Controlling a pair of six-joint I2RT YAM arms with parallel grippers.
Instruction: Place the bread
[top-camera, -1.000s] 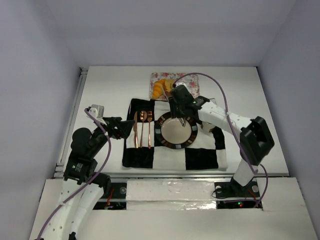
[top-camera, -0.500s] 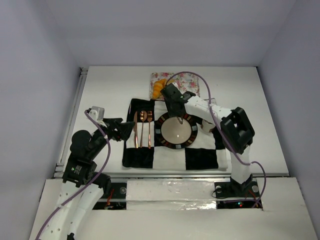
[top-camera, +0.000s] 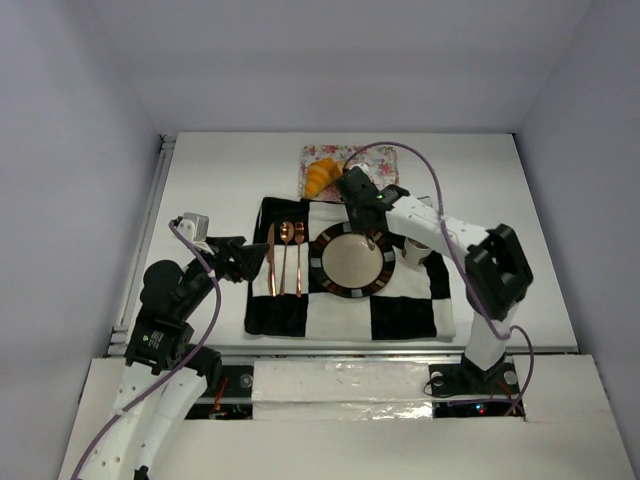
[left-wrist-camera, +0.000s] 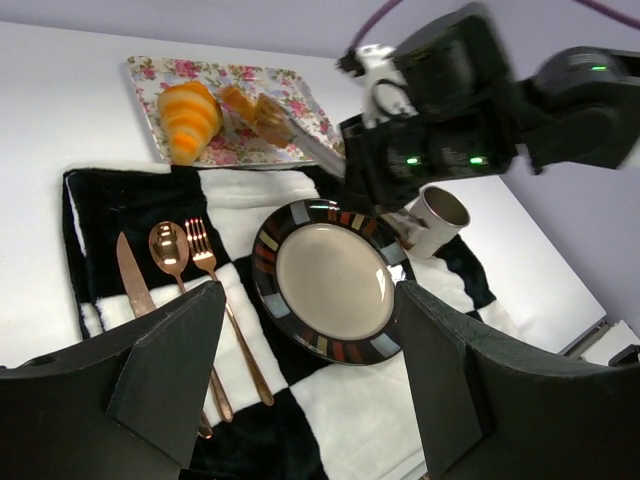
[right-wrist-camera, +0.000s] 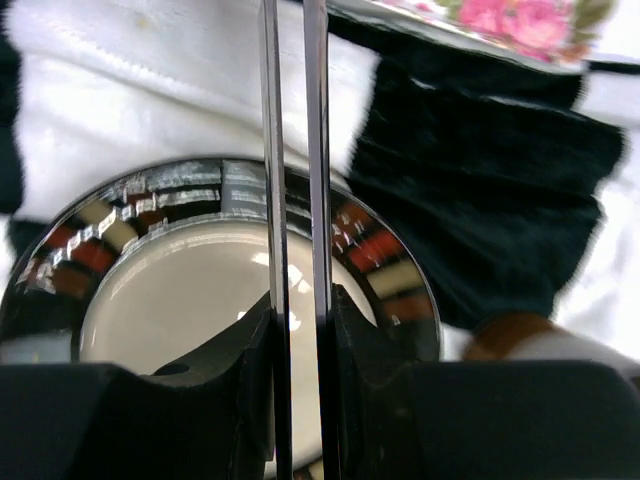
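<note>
The right gripper draws the tongs back next until the slice at their tips is over the plate's empty middle (top-camera: 351, 262) (right-wrist-camera: 205, 310), then opens the tongs to release the slice.
The golden-orange croissant (top-camera: 320, 177) lies on the left of the flowered tray (top-camera: 378, 158) at the back; it also shows in the left wrist view (left-wrist-camera: 190, 118). The flat yellow-tan slice (left-wrist-camera: 254, 104) lies beside it on the tray (left-wrist-camera: 160, 75). My right gripper (top-camera: 358, 192) is shut on metal tongs (left-wrist-camera: 305, 140), whose tips reach the slice. In the right wrist view the tongs' two blades (right-wrist-camera: 268, 150) run between the fingers of the right gripper (right-wrist-camera: 298, 300), above the plate (right-wrist-camera: 392, 272). My left gripper (top-camera: 243, 256) is open and empty, left of the cutlery.
The plate (top-camera: 322, 262) with its dark patterned rim sits on a black-and-white checked cloth (top-camera: 400, 315). A copper knife, spoon and fork (top-camera: 285, 258) lie left of it. A cup (top-camera: 418, 250) stands right of the plate. In the left wrist view the left gripper (left-wrist-camera: 310, 290) frames the plate (left-wrist-camera: 268, 300).
The right arm's elbow swung left and then back to the right. Its gripper stayed between plate and tray and now uncovers more of the croissant. The left arm barely moved.
</note>
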